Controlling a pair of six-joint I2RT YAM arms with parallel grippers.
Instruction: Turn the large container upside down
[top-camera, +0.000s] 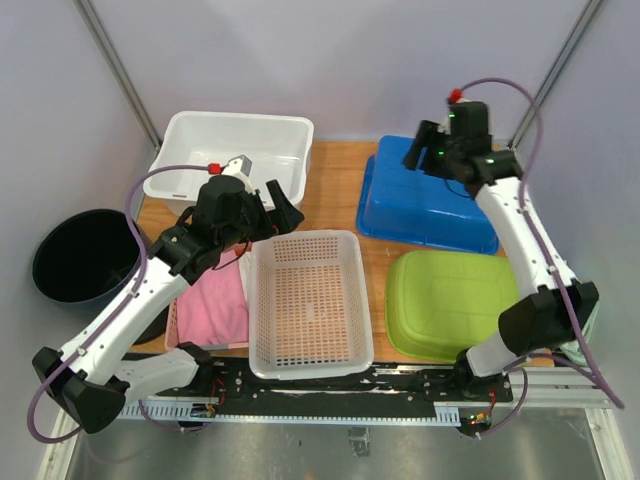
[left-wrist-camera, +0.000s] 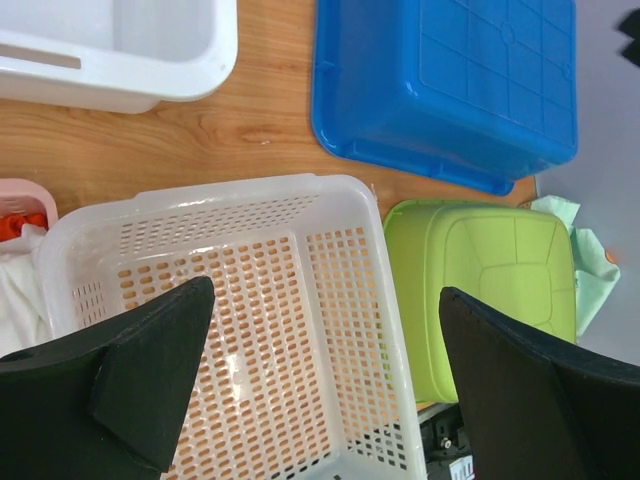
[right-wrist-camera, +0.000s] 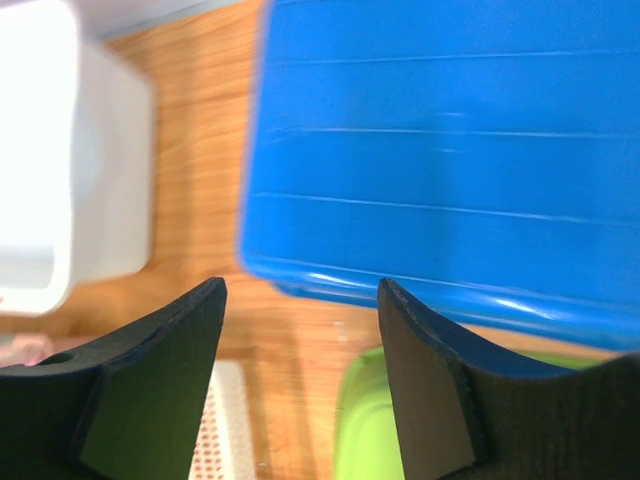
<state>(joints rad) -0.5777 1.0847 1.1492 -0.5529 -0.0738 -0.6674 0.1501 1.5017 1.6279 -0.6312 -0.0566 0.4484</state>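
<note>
The left gripper will next move down and across to its right in the top view, to the perforated basket's rim (top-camera: 362, 286) (left-wrist-camera: 388, 285) by the green tub.
A large blue container (top-camera: 425, 200) lies bottom up at the back right of the table, its ribbed base facing up; it also shows in the left wrist view (left-wrist-camera: 460, 80) and the right wrist view (right-wrist-camera: 450, 150). My right gripper (top-camera: 430, 150) hovers over its near left corner, open and empty (right-wrist-camera: 300, 370). My left gripper (top-camera: 280, 200) is open and empty above the far end of a white perforated basket (top-camera: 305, 238), which stands upright at the centre front (left-wrist-camera: 345, 260).
A white tub (top-camera: 240, 122) stands upright at the back left. A green tub (top-camera: 450, 300) lies bottom up at the front right. A pink basket with pink cloth (top-camera: 215, 300) sits left of the perforated basket. A black bin (top-camera: 85, 255) stands off the table's left side.
</note>
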